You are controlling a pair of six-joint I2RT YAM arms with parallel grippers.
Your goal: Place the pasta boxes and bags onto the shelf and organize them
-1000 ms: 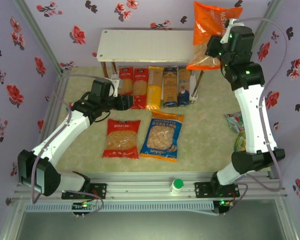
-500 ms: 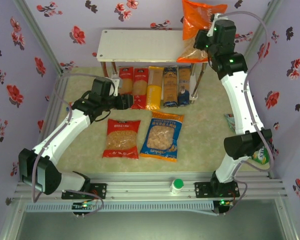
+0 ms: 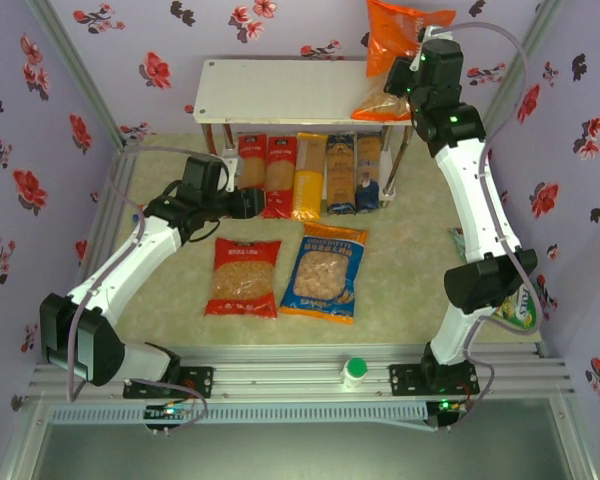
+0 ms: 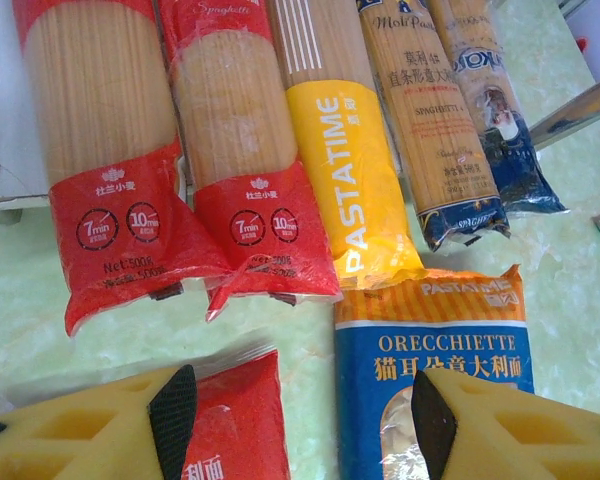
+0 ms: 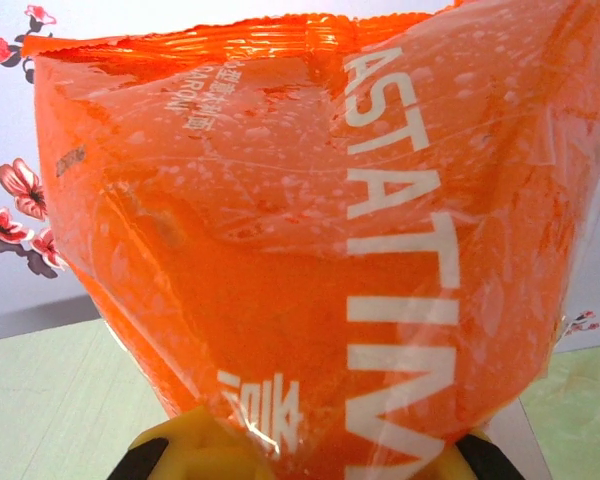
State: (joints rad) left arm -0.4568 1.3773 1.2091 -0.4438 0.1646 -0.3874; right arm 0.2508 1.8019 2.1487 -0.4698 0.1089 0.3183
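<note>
I need to move the orange bag in my right gripper toward the middle of the shelf next and down to release it. The bag still hangs over, and the top board's end [image 3: 354, 92] is there.
My right gripper [image 3: 416, 72] is shut on the orange bag [image 3: 392, 45], which hangs over the right end of the shelf's top board [image 3: 280, 90]. In the right wrist view the orange bag [image 5: 330, 230] rises from between the fingers of the right gripper [image 5: 310, 465]. Two red pasta packs [image 3: 252, 160] [image 3: 280, 172], a yellow one [image 3: 308, 175] and two dark blue ones [image 3: 340, 175] [image 3: 368, 170] lie side by side under the top board. The red bag [image 3: 244, 277] and the blue bag [image 3: 325, 272] lie flat on the table. My left gripper [image 3: 248, 203] [image 4: 295, 420] is open above the table, just behind the red bag [image 4: 230, 420].
A green-capped bottle [image 3: 355, 372] stands on the front rail. Small packets [image 3: 470, 243] [image 3: 515, 305] lie at the right, by the right arm. Floral walls close in the left, back and right sides.
The right arm has carried the orange bag left and toward the back, from beside the shelf to over its right end. The left arm has barely moved.
</note>
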